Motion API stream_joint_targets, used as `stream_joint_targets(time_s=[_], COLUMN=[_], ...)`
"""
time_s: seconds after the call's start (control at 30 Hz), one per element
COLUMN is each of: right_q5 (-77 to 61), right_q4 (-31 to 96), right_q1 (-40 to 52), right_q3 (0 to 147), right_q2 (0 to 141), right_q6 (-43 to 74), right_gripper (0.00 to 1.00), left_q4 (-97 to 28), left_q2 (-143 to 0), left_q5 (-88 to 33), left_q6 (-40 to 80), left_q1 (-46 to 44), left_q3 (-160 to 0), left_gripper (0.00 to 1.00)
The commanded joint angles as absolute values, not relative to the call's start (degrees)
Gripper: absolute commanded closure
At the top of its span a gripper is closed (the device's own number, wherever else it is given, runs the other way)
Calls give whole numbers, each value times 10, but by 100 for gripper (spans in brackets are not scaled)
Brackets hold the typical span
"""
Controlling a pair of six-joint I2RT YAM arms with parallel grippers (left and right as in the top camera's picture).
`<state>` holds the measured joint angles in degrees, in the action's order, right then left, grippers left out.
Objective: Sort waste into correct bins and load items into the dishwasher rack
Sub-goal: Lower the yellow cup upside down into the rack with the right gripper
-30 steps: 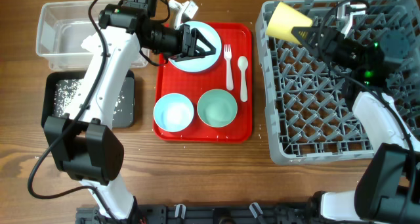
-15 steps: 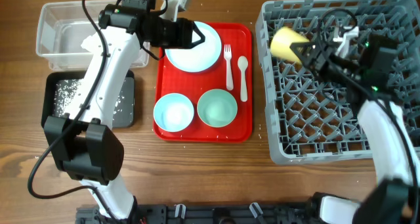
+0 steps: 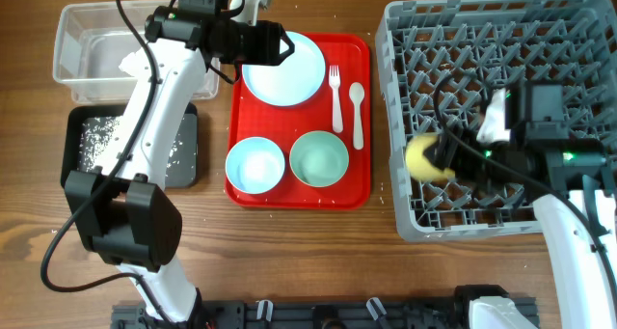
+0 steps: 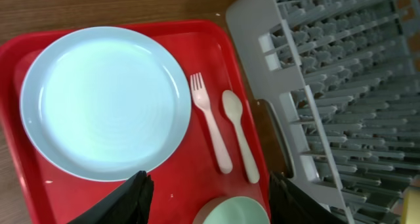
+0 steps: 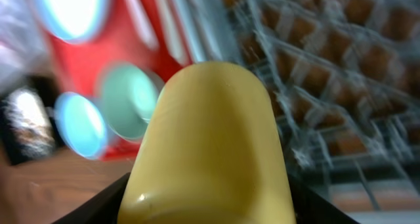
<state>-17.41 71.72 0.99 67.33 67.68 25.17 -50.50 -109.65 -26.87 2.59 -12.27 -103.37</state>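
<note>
The rack's empty near corner (image 3: 434, 209) by the red tray is below and back from my right gripper, so I should bring the cup back and down and release it there.
My right gripper (image 3: 445, 160) is shut on the small yellow cup (image 3: 421, 159) and holds it low over the front left part of the grey dishwasher rack (image 3: 569, 30); the cup fills the right wrist view (image 5: 210, 145). My left gripper (image 3: 281, 47) is open and empty above the pale blue plate (image 3: 286, 70) on the red tray (image 3: 362, 117). Two pale blue-teal bowls (image 3: 254, 165) (image 3: 319, 159), a white fork (image 3: 335, 97) and a spoon (image 3: 357, 112) lie on the tray. The left wrist view shows the plate (image 4: 105, 100), fork (image 4: 210, 129) and spoon (image 4: 239, 142).
A clear plastic tub (image 3: 72, 25) stands at the back left with white scraps inside. A shallow black tray (image 3: 75, 126) with crumbs lies in front of it. The rack's left wall (image 3: 397, 175) stands close beside the red tray.
My right gripper has carried the yellow cup from the rack's back left corner forward to its front left part. My left gripper has drawn back a little above the plate.
</note>
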Motion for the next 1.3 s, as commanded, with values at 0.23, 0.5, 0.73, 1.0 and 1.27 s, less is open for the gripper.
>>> stream_joint_targets(time_s=[0.23, 0.5, 0.73, 1.0, 1.27], right_q5=[-60, -71, -74, -80, -96], right_q4=[799, 764, 718, 713, 717], right_q1=[23, 23, 23, 23, 23], right_q3=[655, 608, 585, 590, 635], right_q2=[695, 742, 780, 796, 791], right_q6=[257, 241, 256, 255, 231], right_gripper=[72, 72, 64, 36, 14], left_q4=[-503, -504, -505, -505, -505], left_q2=[-1090, -1090, -1090, -1090, -1090], left_q5=[-228, -229, -229, -229, -229], left_q6=[19, 19, 19, 19, 19], left_q1=[-121, -121, -121, -121, -121], left_q3=[-1042, -1042, -1041, -1041, -1041], left_gripper=[42, 42, 42, 36, 34])
